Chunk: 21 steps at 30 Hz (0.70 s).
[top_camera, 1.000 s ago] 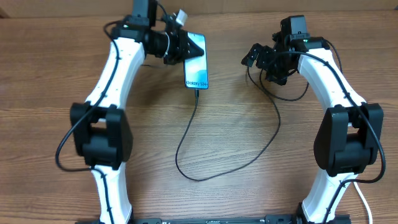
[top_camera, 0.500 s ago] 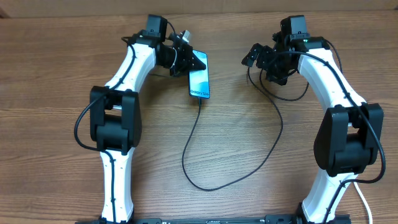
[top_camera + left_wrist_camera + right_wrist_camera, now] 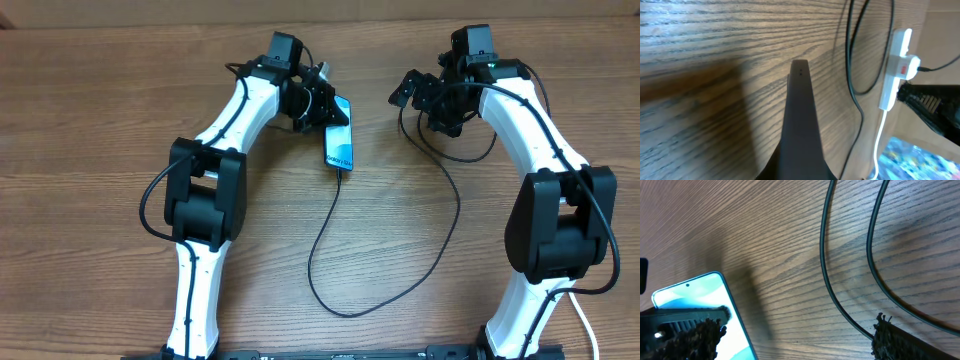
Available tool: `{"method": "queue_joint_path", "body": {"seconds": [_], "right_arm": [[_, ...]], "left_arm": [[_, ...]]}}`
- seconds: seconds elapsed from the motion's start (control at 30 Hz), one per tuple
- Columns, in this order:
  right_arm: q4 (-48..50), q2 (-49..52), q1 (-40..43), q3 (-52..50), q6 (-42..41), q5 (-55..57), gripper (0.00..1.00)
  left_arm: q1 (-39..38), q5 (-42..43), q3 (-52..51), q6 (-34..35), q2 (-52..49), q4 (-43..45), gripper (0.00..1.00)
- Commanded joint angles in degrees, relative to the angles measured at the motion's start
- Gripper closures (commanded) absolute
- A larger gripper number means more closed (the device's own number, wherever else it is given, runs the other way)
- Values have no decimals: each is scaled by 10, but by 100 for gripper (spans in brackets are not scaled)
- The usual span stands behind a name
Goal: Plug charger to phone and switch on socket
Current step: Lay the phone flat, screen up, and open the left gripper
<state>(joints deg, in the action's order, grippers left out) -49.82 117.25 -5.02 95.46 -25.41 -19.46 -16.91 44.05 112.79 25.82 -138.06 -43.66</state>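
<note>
Next, my left gripper will lower the phone onto the table beneath it, since the charger is plugged in and the phone still hangs raised.
My left gripper is shut on the top end of the phone, whose light blue screen faces up and is tilted. In the left wrist view the phone shows edge-on as a dark slab running out from the jaws. The charger, a thin black cable, is plugged into the phone's lower end, loops toward the table's front and runs back up to the right gripper. That gripper stands open above the cable. The white socket, with a red-labelled white charger plug in it, lies at the right of the left wrist view.
A white cord leaves the socket toward the table edge. Both white arms reach in from the front. The phone screen shows beside the right gripper's left finger.
My left arm has carried the phone to the right, closer to the right gripper, and the cable's loop has trailed along with it. The right arm has not moved.
</note>
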Motion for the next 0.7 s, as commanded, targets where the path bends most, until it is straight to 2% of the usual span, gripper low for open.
{"method": "queue_joint_path", "body": {"seconds": [0.0, 0.1, 0.67], "right_arm": [[0, -16, -1, 5, 4, 3, 0], [0, -16, -1, 5, 4, 3, 0], [0, -16, -2, 5, 4, 3, 0]], "left_arm": [[-6, -13, 1, 17, -2, 8, 96], [-7, -43, 1, 37, -2, 8, 96], [-8, -69, -2, 40, -4, 11, 96]]}}
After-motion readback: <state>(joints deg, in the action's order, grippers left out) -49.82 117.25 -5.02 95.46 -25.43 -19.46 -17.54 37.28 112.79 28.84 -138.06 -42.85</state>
